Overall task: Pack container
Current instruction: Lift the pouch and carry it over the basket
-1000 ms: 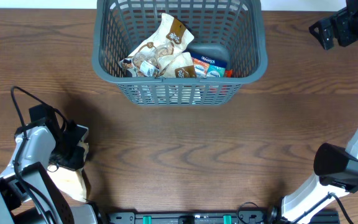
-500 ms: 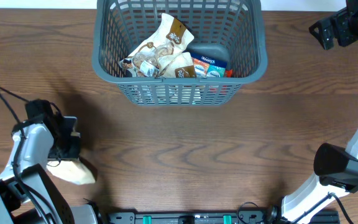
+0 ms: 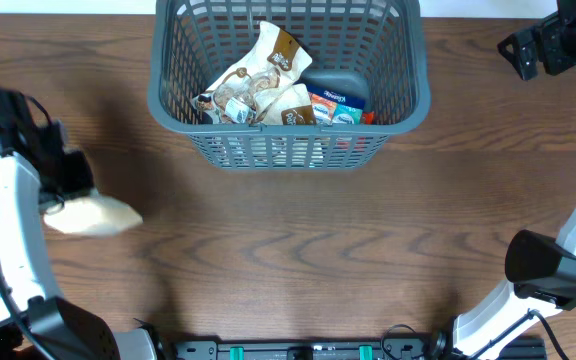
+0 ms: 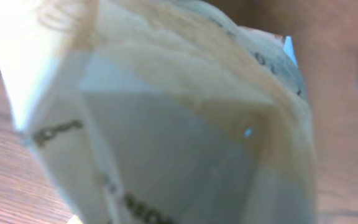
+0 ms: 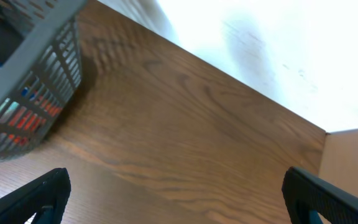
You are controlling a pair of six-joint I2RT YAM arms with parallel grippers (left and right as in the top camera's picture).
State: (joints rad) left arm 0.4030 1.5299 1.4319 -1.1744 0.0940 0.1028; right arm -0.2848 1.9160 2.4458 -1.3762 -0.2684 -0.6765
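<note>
White-and-brown packets crowd the other end of the basket. My left gripper should move up and outward next, then down over the blue and orange packet (image 3: pixel 336 106) to release.
The container (image 3: pixel 288 150) is a dark grey lattice basket at the far middle of the table. It holds white-and-brown snack packets (image 3: pixel 258 85) and a blue and orange packet (image 3: pixel 336 106). At the table's left side my left gripper (image 3: pixel 66 193) is shut on a cream snack packet (image 3: pixel 94 216), held off the wood. That packet (image 4: pixel 166 124) fills the left wrist view, blurred, and hides the fingers. My right gripper (image 3: pixel 524 50) hovers at the far right, open and holding nothing (image 5: pixel 179 205). A basket corner (image 5: pixel 36 68) shows in the right wrist view, to its left.
The brown wooden table (image 3: pixel 298 250) spreads between the basket and the front edge. The right arm's base (image 3: pixel 548 270) stands at the front right. A white wall (image 5: pixel 278 56) rises beyond the table's far edge.
My left gripper closed on the cream packet near the front left. It has lifted the packet and carried it toward the far side. The right arm has not moved.
</note>
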